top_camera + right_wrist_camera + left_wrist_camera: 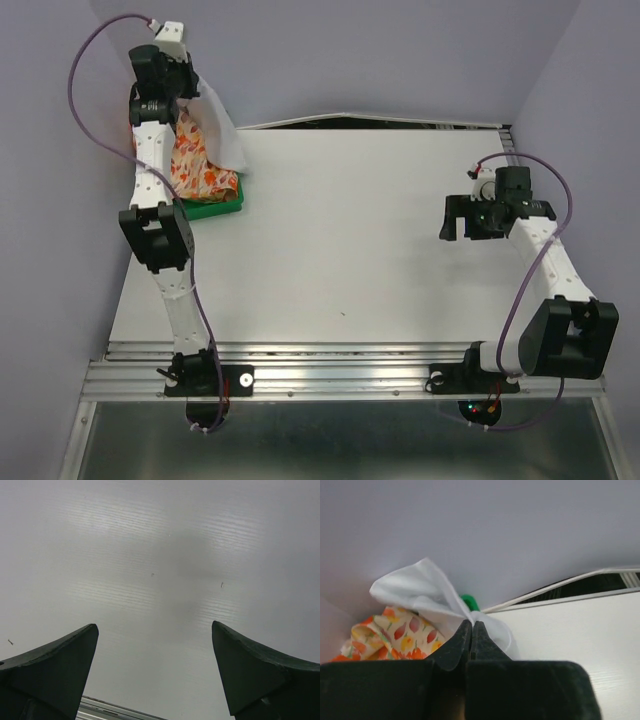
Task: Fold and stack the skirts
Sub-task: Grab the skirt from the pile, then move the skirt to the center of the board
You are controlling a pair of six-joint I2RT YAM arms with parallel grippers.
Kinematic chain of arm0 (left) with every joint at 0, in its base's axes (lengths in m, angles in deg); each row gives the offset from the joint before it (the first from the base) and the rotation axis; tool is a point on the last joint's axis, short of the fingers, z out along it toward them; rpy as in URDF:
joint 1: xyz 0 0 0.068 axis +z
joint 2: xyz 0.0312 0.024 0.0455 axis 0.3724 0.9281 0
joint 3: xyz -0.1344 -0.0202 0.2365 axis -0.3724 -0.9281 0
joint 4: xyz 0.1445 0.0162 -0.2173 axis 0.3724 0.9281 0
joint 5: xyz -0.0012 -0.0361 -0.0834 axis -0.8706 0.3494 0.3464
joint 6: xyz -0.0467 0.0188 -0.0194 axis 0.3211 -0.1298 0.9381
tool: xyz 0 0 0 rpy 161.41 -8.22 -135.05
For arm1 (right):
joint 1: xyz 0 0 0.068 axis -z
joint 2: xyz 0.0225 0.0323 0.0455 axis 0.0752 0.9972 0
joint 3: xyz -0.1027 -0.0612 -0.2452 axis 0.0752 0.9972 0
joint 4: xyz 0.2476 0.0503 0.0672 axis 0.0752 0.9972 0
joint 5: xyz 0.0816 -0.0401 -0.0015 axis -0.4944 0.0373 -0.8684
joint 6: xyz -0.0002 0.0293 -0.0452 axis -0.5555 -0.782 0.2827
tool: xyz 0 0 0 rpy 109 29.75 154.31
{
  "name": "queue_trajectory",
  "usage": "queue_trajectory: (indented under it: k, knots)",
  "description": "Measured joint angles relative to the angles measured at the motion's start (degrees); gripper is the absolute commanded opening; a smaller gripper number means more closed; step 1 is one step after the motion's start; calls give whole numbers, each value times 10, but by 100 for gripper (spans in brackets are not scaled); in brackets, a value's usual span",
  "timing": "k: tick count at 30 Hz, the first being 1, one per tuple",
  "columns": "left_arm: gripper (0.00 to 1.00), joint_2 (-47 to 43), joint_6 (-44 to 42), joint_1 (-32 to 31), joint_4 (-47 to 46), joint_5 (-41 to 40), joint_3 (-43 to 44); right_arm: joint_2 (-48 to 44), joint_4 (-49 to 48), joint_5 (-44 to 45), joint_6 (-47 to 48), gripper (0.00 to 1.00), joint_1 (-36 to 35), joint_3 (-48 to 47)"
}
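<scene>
I should next raise the white skirt (222,125) off the green tray (215,208) with my left gripper and bring it back and down over the middle of the table, where the surface is empty.
The white skirt (222,125) hangs bunched over the green tray (215,208) at the table's far left corner. My left gripper (190,82) is shut on a pinch of its cloth. In the left wrist view the white skirt (420,587) fans out just past the closed tips of the left gripper (471,625). The floral skirt (193,165) lies crumpled in the tray beneath it, and the wrist view shows the floral skirt (395,635) at lower left. My right gripper (458,222) hovers open over the bare table at the right, and in its own view the right gripper (155,630) holds nothing.
A corner of the green tray (469,601) peeks out behind the white cloth. Purple walls close in at the back and left. The white table (350,250) ends in a dark gap at its far edge (380,122), and a metal rail (330,375) runs along the near edge.
</scene>
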Motion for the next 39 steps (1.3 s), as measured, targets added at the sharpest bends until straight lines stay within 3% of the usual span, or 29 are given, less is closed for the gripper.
queue_trajectory:
  k: [5, 9, 14, 20, 24, 32, 39]
  knots:
    - [0, -134, -34, -66, 19, 19, -2, 0, 2, -18, -7, 100, 1, -21]
    - [0, -235, -52, -160, 28, 60, -1, -3, 3, -30, -12, 100, 4, -35]
    - [0, -286, -58, -210, 56, 120, 3, -12, 5, -42, -15, 100, 4, -37]
    - [0, -309, -58, -243, 92, 184, -77, -16, 7, -47, -16, 100, 4, -37]
    - [0, -301, -53, -286, 124, 205, -191, -16, 8, -48, -17, 100, 7, -37]
    - [0, -224, -28, -355, 136, 160, -374, -16, 9, -47, -16, 100, 11, -37]
    - [0, -218, -36, -465, 111, 121, -405, -16, 9, -53, -15, 100, 11, -38]
